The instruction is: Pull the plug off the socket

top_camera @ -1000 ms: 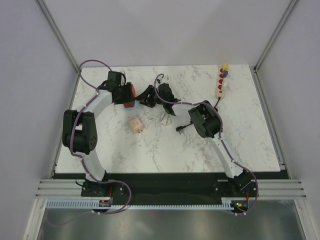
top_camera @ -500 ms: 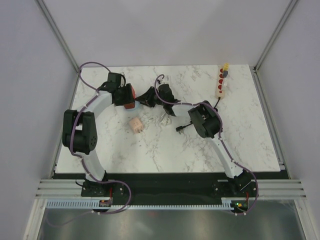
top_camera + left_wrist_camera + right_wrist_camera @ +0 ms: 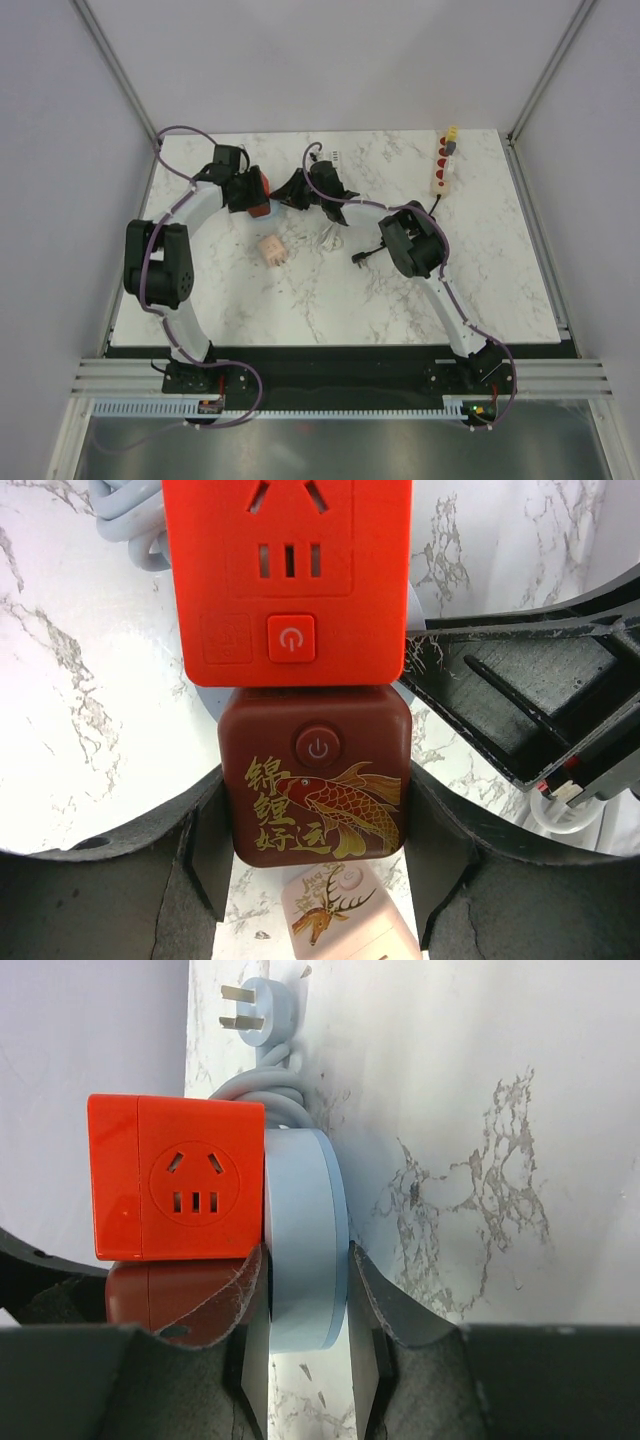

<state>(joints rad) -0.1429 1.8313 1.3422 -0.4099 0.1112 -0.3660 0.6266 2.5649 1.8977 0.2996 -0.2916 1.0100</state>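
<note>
My left gripper pulls the plug cube up off the socket next, then back and down beside the pink cube [image 3: 243,247] [image 3: 252,912] to release it on clear tabletop.
A bright red socket cube [image 3: 288,575] [image 3: 178,1178] [image 3: 263,183] stands at the back of the table. A dark red plug cube with a gold koi [image 3: 316,780] is stuck into its side. My left gripper [image 3: 316,810] [image 3: 252,198] is shut on that plug cube, one pad flat on each side. Beneath both cubes is a pale blue disc [image 3: 306,1240] with a grey cord. My right gripper [image 3: 307,1260] [image 3: 292,190] is shut on this disc, close beside the left gripper.
A pink cube with a deer [image 3: 345,920] [image 3: 270,249] lies just in front of the left gripper. The grey cord ends in a pronged plug [image 3: 262,1005]. A white cable [image 3: 330,240], a black plug [image 3: 362,257] and a white power strip [image 3: 442,165] lie to the right.
My right gripper's jaws have closed onto the pale blue disc, and that wrist has shifted slightly toward the back. The left gripper keeps its hold on the dark red cube.
</note>
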